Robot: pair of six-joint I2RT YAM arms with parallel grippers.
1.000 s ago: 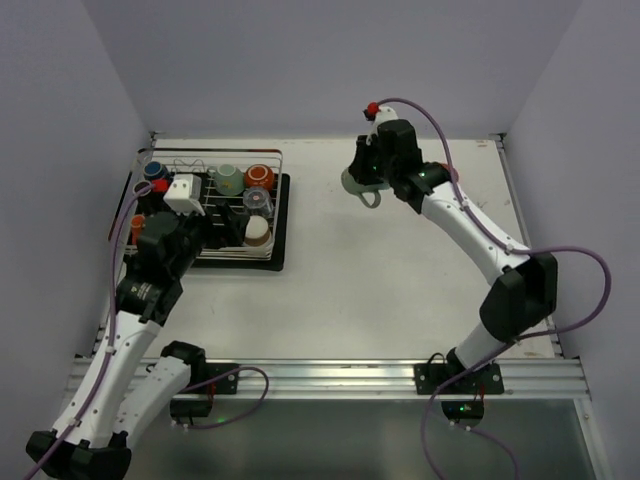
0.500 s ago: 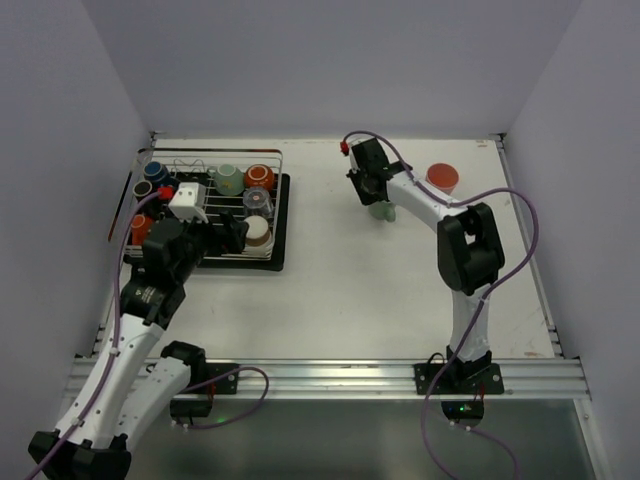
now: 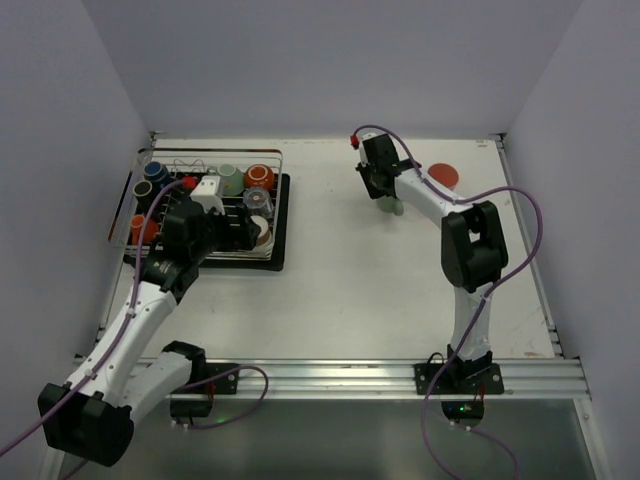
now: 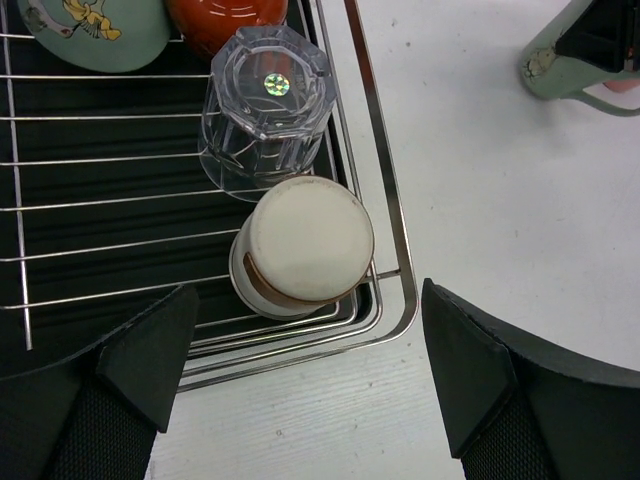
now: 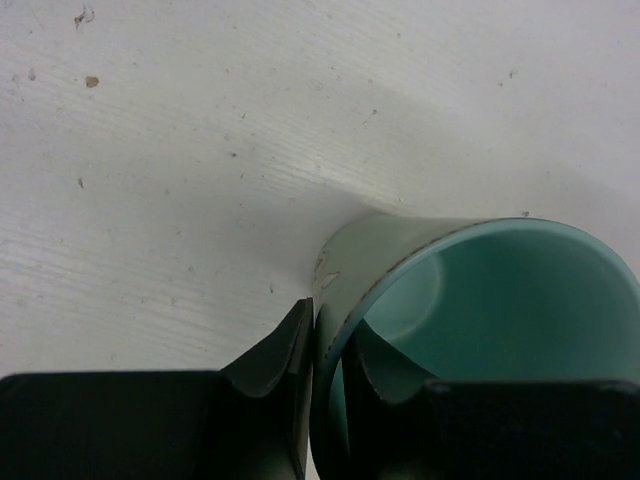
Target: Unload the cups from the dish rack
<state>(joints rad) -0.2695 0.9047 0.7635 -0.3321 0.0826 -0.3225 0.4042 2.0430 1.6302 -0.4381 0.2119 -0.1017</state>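
The cream and brown cup (image 4: 305, 245) will be between my left gripper's fingers once my left gripper lowers toward it and turns square to the rack (image 3: 279, 190).
The silver wire dish rack (image 3: 279, 190) on its black tray stands at the far left and holds several cups. In the left wrist view an upturned cream and brown cup (image 4: 305, 245) sits in the rack's (image 4: 385, 205) near right corner. A clear glass (image 4: 265, 100), an orange cup (image 4: 225, 12) and a teal mug (image 4: 95, 30) lie beyond it. My left gripper (image 4: 305, 345) hangs open above that corner, empty. My right gripper (image 5: 330, 350) is shut on the rim of a pale green mug (image 5: 480, 300), one finger inside. The mug (image 3: 392, 206) is down at the table; contact is unclear.
A red-orange tumbler (image 3: 443, 177) stands on the table just right of the right gripper (image 3: 380, 188). Blue (image 3: 155, 171), dark (image 3: 143, 188) and orange (image 3: 141, 228) cups fill the rack's left side. Walls enclose the table on three sides.
The right arm swung down and brought the green mug low over the table beside the red-orange tumbler. The left arm moved right, over the rack's near right corner.
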